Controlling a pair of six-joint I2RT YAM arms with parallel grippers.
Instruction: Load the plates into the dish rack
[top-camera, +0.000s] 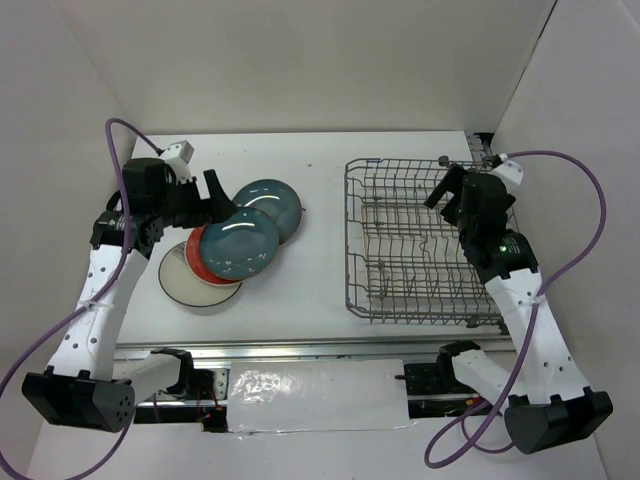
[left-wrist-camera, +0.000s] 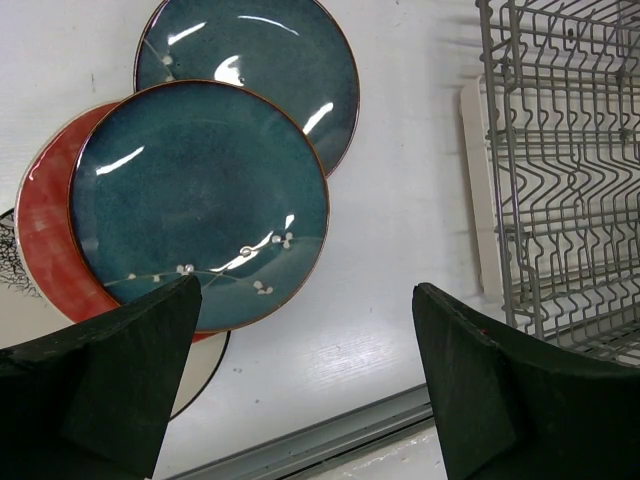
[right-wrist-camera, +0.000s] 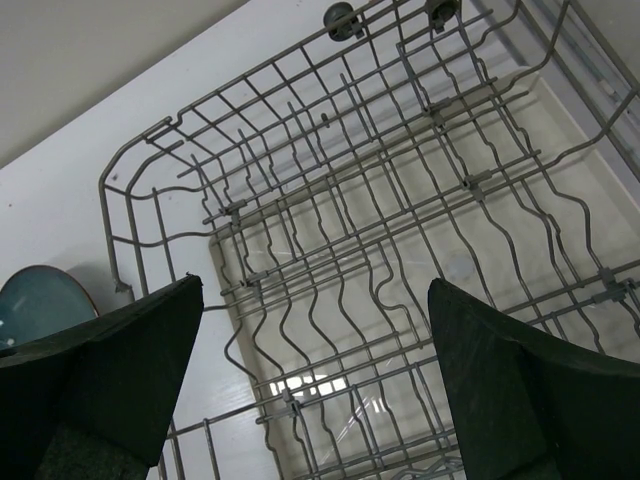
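The top teal plate's rack-side edge is below my right gripper, to the left in the top view. My right gripper will next move across the rack (top-camera: 352, 240) and down onto that edge.
The plates lie overlapped on the left of the table. A dark teal plate (top-camera: 239, 243) (left-wrist-camera: 200, 200) lies on top, a second teal one (top-camera: 278, 203) (left-wrist-camera: 260, 60) sits behind it, and a red one (top-camera: 196, 258) (left-wrist-camera: 45, 230) and a cream one (top-camera: 190, 287) (left-wrist-camera: 200, 370) lie underneath. My left gripper (top-camera: 222, 198) (left-wrist-camera: 307, 287) hovers open above the stack's near edge, touching nothing. The grey wire dish rack (top-camera: 352, 240) (left-wrist-camera: 560, 150) (right-wrist-camera: 380, 230) stands on the right, and only tines show inside it. My right gripper (top-camera: 442, 196) (right-wrist-camera: 315, 285) hangs open over the rack.
A pale drip tray (right-wrist-camera: 560, 130) lies under the rack. A metal rail (top-camera: 300, 348) (left-wrist-camera: 330, 430) runs along the table's near edge. White walls close in the back and both sides. Purple cables (top-camera: 590, 200) loop beside each arm.
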